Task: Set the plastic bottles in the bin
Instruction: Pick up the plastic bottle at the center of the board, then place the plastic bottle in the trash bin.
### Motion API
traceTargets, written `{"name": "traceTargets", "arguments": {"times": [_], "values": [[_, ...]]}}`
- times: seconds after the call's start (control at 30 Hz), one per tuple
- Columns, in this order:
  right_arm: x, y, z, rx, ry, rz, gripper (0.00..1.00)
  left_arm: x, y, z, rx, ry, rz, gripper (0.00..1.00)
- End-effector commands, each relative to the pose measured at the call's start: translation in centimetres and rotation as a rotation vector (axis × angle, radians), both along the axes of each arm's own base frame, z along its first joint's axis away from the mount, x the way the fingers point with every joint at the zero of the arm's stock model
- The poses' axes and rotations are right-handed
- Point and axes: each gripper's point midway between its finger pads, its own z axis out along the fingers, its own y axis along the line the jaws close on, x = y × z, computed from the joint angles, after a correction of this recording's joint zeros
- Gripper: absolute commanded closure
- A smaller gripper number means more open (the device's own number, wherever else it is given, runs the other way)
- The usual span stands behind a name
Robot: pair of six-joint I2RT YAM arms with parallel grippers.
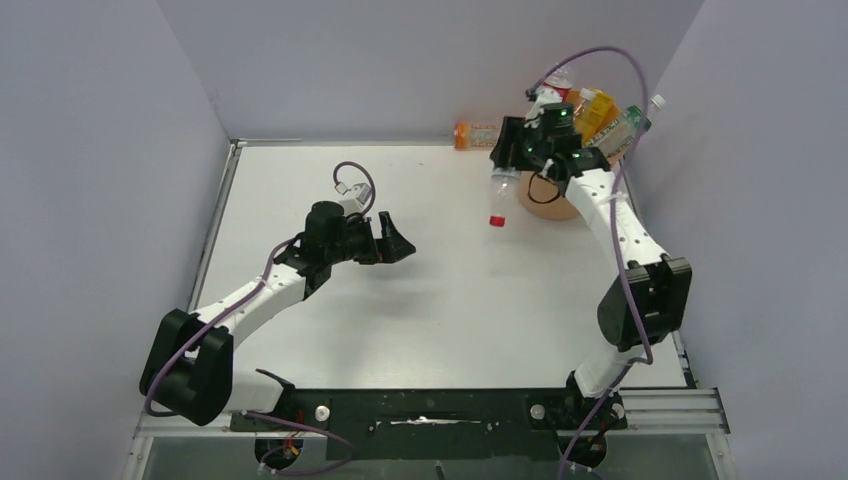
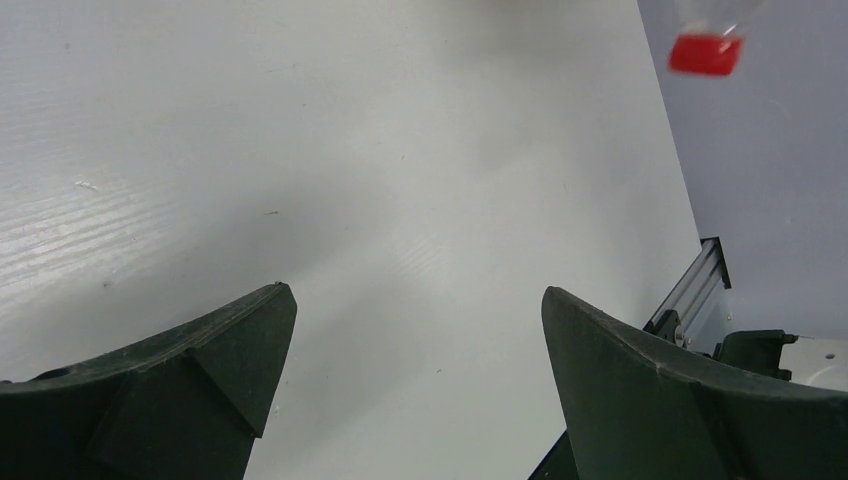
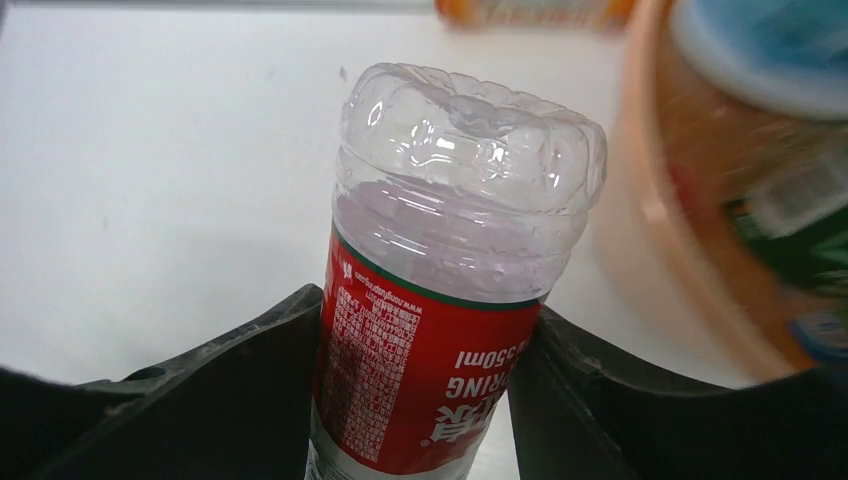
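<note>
My right gripper raises and tilts the bottle beside the bin next, then lowers the bottle's cap end among the piled bottles.
My right gripper is shut on a clear plastic bottle with a red label, held just left of the bin. In the top view the bottle's red cap points down over the table. The right wrist view shows the bottle between both fingers of the right gripper, base end toward the camera. The peach-orange bin holds several bottles, piled above its rim. An orange bottle lies by the back wall. My left gripper hangs open and empty over the middle of the table.
Grey walls close the table at the back and both sides. The left wrist view shows bare white table between the left gripper fingers, the held bottle's red cap at the top right, and the right arm's base beyond the edge.
</note>
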Motion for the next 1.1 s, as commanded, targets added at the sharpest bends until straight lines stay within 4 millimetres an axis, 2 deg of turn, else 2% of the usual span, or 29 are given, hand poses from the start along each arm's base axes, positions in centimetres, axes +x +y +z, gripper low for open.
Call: {"name": "traceTargets", "arguments": {"times": [0.0,0.1,0.2,0.33,0.43,0.8,1.07], "values": [[1.4,-4.7,11.8,0.002,-0.295,-0.077,0.45,1.0,-0.8,2.9,-0.045,-0.086,-0.028,0.03],[1.9,-8.6,16.1,0.014,-0.418,-0.163,0.45,1.0,-0.7,2.9,-0.040,-0.091,-0.026,0.03],[2.4,-12.2,19.3,0.035,-0.530,-0.253,0.46,1.1,-0.5,2.7,-0.030,-0.090,-0.015,0.03],[3.2,-14.8,21.9,0.019,-0.665,-0.333,0.46,1.0,-0.5,2.3,-0.026,-0.088,-0.019,0.03],[4.1,-15.9,23.0,-0.017,-0.739,-0.383,0.46,1.0,-0.6,2.2,-0.029,-0.085,-0.024,0.03],[6.2,-19.1,23.4,-0.121,-0.847,-0.527,0.47,0.9,-1.5,1.9,-0.056,-0.081,-0.057,0.03],[6.6,-19.9,21.6,-0.204,-0.881,-0.587,0.48,0.8,-1.8,1.8,-0.058,-0.079,-0.077,0.03]]}}
